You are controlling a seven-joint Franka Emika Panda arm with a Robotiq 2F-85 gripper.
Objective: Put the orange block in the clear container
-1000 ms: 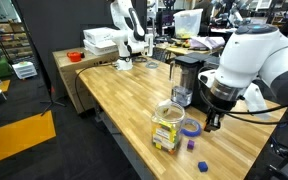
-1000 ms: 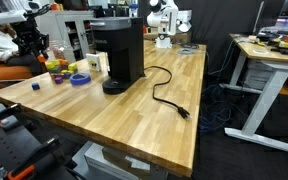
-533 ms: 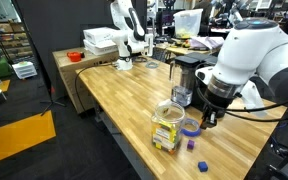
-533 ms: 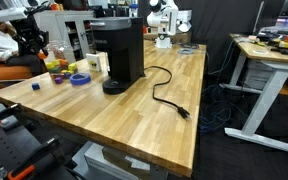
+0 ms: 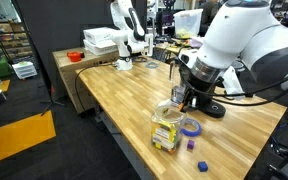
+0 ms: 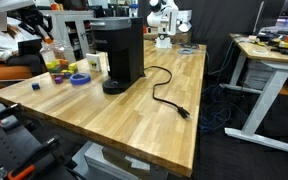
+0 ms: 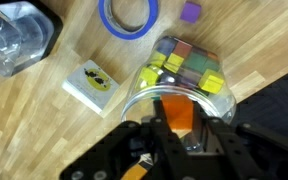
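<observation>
The orange block is above the clear container's opening (image 5: 169, 108) (image 7: 152, 110). My gripper needs to move down toward the middle of that opening next and let go of the block there.
My gripper (image 7: 178, 125) is shut on the orange block (image 7: 178, 114) and holds it over the rim of the clear container (image 7: 180, 85), a see-through jar with several multicoloured cubes inside. In an exterior view the gripper (image 5: 188, 100) hangs just above and behind the jar (image 5: 167, 127). In an exterior view the jar (image 6: 56, 68) stands at the far left of the table, and the gripper there is hard to make out.
A blue tape ring (image 7: 129, 14) (image 5: 190, 127) lies beside the jar, with a purple cube (image 7: 191, 12) and a blue cube (image 5: 203, 165) near it. A black coffee maker (image 6: 122, 52) and its cable (image 6: 169, 95) stand nearby. A small white box stands on the wood.
The arm has lifted and swung from beside the tape ring to over the jar, carrying the orange block with it.
</observation>
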